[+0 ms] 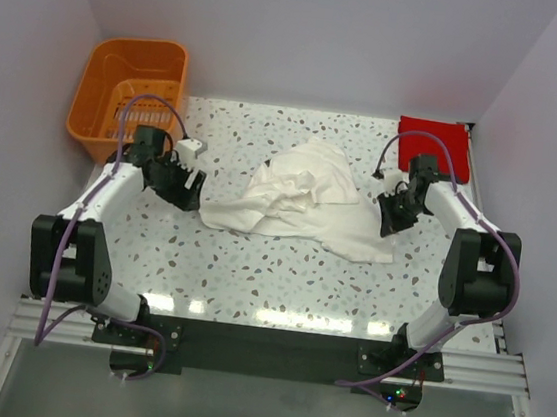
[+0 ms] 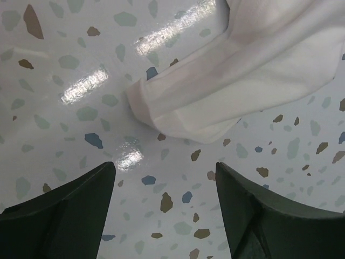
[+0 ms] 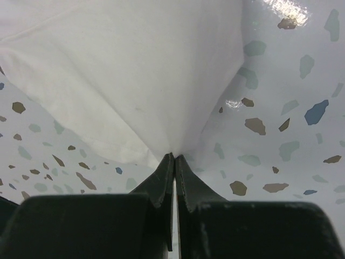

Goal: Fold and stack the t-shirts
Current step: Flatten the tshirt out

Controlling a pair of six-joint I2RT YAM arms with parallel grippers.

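Note:
My left gripper is open with only bare tabletop between its fingers. It will go down and move onto the tip of the sleeve end point(image 1: 203, 213) point(image 2: 141, 114) to close there.
The cream-white t-shirt point(image 1: 304, 201) lies crumpled in the middle of the speckled table. In the left wrist view a sleeve end of the t-shirt point(image 2: 242, 70) rests flat on the table, just beyond my left gripper point(image 2: 164, 167), which is open with only bare tabletop between its fingers. From above, that left gripper point(image 1: 192, 191) sits at the shirt's left tip. My right gripper point(image 1: 390, 221) is at the shirt's right edge. Its jaws point(image 3: 174, 156) are shut on a pinch of the white cloth point(image 3: 135, 70), which is pulled taut. The red t-shirt point(image 1: 432, 143) lies as a folded square at the back right corner.
An orange slotted basket point(image 1: 100, 98) stands at the back left corner, just behind the left arm. White walls close in the table on the left, back and right. Bare speckled tabletop point(image 1: 271, 278) lies between the shirt and the arm bases.

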